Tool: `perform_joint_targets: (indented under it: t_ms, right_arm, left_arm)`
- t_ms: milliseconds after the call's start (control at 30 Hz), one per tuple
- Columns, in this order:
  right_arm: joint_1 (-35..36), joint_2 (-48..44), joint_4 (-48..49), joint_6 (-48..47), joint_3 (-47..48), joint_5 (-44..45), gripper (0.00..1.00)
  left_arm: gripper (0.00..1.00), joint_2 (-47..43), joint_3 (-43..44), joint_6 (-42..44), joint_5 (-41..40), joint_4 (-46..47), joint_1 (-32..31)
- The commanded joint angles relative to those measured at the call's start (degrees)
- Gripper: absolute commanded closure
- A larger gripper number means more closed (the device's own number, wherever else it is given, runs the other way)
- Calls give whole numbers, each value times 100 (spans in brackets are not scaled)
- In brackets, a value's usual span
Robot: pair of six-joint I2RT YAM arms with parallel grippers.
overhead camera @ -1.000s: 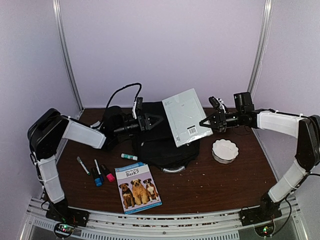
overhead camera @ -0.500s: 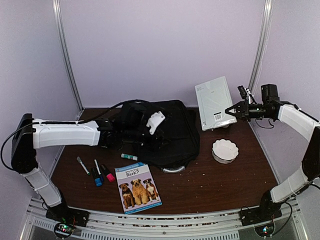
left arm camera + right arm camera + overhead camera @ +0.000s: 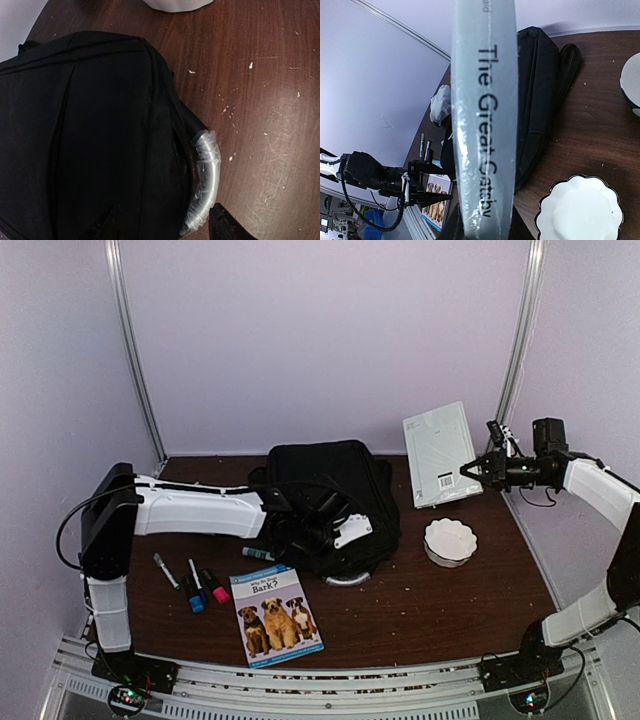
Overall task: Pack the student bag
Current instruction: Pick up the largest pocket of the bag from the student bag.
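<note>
The robot's left gripper will next go down to the black bag's near edge beside the zipper, directly below the gripper's fingers, and close there.
The black student bag [image 3: 330,490] lies flat at the table's middle, its silver handle [image 3: 348,579] toward the near side. My left gripper [image 3: 345,533] hovers open over the bag's near end. In the left wrist view the bag [image 3: 90,140] fills the left, and one dark fingertip [image 3: 225,227] sits just beside the plastic-wrapped handle [image 3: 205,180]. My right gripper [image 3: 470,472] is shut on a grey book [image 3: 438,454], held upright in the air right of the bag. Its spine [image 3: 485,125] reads "The Great Gatsby".
A white scalloped bowl [image 3: 450,540] stands right of the bag. A dog book [image 3: 275,615] lies near the front. Four markers [image 3: 195,585] lie left of it, and a teal stick [image 3: 258,553] lies just beyond it. A grey cloth [image 3: 440,102] lies left of the bag.
My left arm has swung across the bag from its far left to its near end by the handle. My right gripper has carried the book slightly farther right and lower.
</note>
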Motion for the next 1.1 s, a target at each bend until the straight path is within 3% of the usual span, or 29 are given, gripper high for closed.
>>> perform_joint_targets:
  t_ms: [0,167,333,767,933,1067]
  right_arm:
    - [-28,-238,730,7,12,-431,100]
    - [-33,-224,881,105,-102,-477,100]
    - [-33,-221,875,106,-112,-476,100]
    - [-33,-231,798,114,-162,-467,100]
    - [-33,-274,-226,-445,190,-203,100]
    - [-33,-174,-1550,-1027,682,-16,100]
  left_arm:
    - [40,506,686,210,-347,-499,-25]
    - [41,850,911,259,-234,-607,-30]
    - [43,922,959,221,-797,-542,-28]
    - [83,1061,1266,308,-1185,-500,-24]
    - [100,913,1311,298,-1148,-373,-17]
    - [100,731,1325,221,-1145,-55,40]
